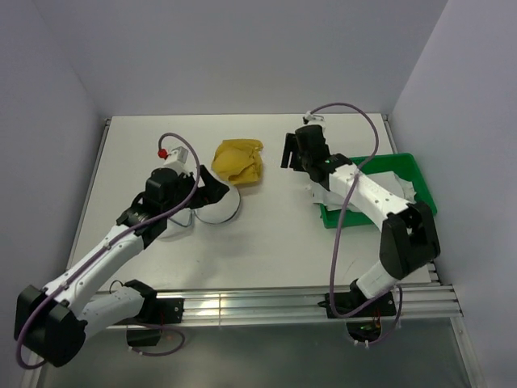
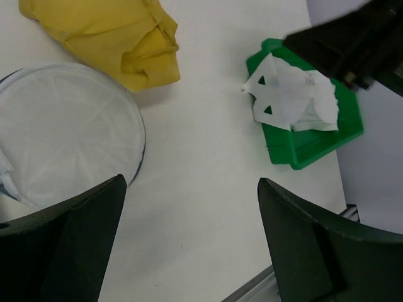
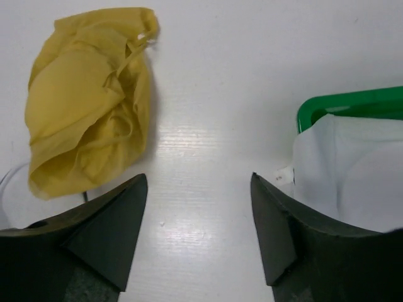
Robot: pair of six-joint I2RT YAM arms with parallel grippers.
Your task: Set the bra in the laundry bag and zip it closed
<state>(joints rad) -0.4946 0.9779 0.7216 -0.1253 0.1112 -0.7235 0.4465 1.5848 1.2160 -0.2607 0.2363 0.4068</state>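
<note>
I need to move my left gripper outward past the laundry bag (image 1: 218,210) next and down onto the middle of the bra (image 1: 238,160), because that yellow heap is outside the bag.
The bra (image 1: 238,160) is a crumpled yellow heap lying on the white table, also seen in the left wrist view (image 2: 113,38) and the right wrist view (image 3: 88,113). Just in front of it lies the laundry bag (image 1: 218,210), a flat round white mesh pouch (image 2: 63,132), partly covered by my left arm. My left gripper (image 1: 212,188) hovers over the bag's right edge, open and holding nothing (image 2: 191,182). My right gripper (image 1: 289,158) hangs to the right of the bra, open over bare table (image 3: 198,179), holding nothing.
A green plastic tray (image 1: 412,166) stands at the right, with white fabric (image 2: 293,94) in it; its corner (image 3: 340,104) is near my right fingers. Walls close in the table at the back and both sides. A metal rail (image 1: 307,303) runs along the near edge.
</note>
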